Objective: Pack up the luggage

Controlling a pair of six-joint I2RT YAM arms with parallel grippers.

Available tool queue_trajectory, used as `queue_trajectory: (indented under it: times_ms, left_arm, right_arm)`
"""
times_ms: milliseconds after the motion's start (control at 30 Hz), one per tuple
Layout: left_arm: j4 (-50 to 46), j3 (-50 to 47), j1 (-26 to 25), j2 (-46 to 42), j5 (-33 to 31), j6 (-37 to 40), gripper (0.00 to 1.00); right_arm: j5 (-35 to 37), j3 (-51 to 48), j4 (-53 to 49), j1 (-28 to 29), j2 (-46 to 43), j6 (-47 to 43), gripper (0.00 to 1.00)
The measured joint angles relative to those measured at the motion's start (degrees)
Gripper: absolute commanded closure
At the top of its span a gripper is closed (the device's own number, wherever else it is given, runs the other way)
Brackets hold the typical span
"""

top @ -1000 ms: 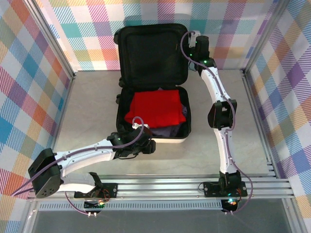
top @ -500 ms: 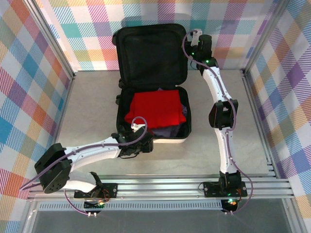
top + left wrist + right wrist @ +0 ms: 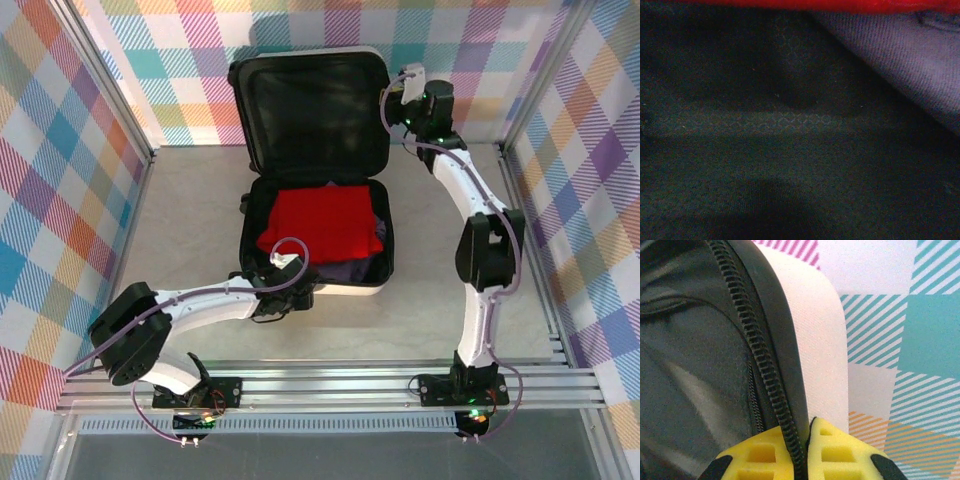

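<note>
My right gripper swings the lid back toward the base and down over the packed lower half next and releases the lid's rim, because the lid still stands upright.
The luggage (image 3: 385, 250) lies open mid-table, a white shell with black lining, its lid (image 3: 305, 110) standing upright at the back. A red folded garment (image 3: 320, 225) lies in the lower half over purple cloth (image 3: 352, 270). My right gripper (image 3: 392, 100) is shut on the lid's right rim. In the right wrist view its yellow pads (image 3: 840, 455) pinch the zipper band (image 3: 765, 370) beside the white shell (image 3: 817, 340). My left gripper (image 3: 294, 290) is at the case's front left wall. Its wrist view gives black lining (image 3: 765, 150), red cloth (image 3: 790, 4) and purple cloth (image 3: 900, 60), with its fingers hidden.
Checked fabric walls (image 3: 60, 180) close in the table on the left, back and right. Bare grey tabletop (image 3: 190, 220) lies on either side of the case. An aluminium rail (image 3: 340, 385) with both arm bases runs along the near edge.
The right gripper has closed onto the lid's rim, and its elbow has swung out to the right. The lid's top has shifted slightly. The left arm's elbow has moved inward.
</note>
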Motion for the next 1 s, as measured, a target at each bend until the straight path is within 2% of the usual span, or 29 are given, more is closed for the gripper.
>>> queue_trajectory:
  times_ms: [233, 467, 600, 733, 867, 1000]
  left_arm:
    - [0.9, 0.0, 2.7, 0.2, 1.6, 2.3, 0.47]
    - [1.0, -0.3, 8.9, -0.9, 1.6, 7.0, 0.47]
    - [-0.5, -0.8, 9.9, -5.1, -0.6, 8.9, 0.47]
    - [-1.3, -4.3, 9.9, -13.7, -2.5, 9.0, 0.47]
    - [-3.6, -8.7, 10.4, -26.9, -5.1, 6.8, 0.47]
    - [-8.5, -10.4, 10.5, -36.5, -6.9, 4.3, 0.47]
  right_arm:
    - [-1.5, -27.5, 11.2, 0.6, -19.9, -2.1, 1.00]
    - [1.6, -50.7, 14.4, 4.3, -39.0, -4.2, 1.00]
    - [3.7, -60.0, 10.3, 7.8, -49.5, -4.5, 0.72]
    - [1.8, -67.0, 2.8, 11.1, -61.9, -0.5, 0.55]
    - [1.4, -71.0, -2.7, 12.4, -76.8, 3.0, 0.50]
    - [4.7, -70.8, -10.1, 12.4, -85.0, 5.7, 0.47]
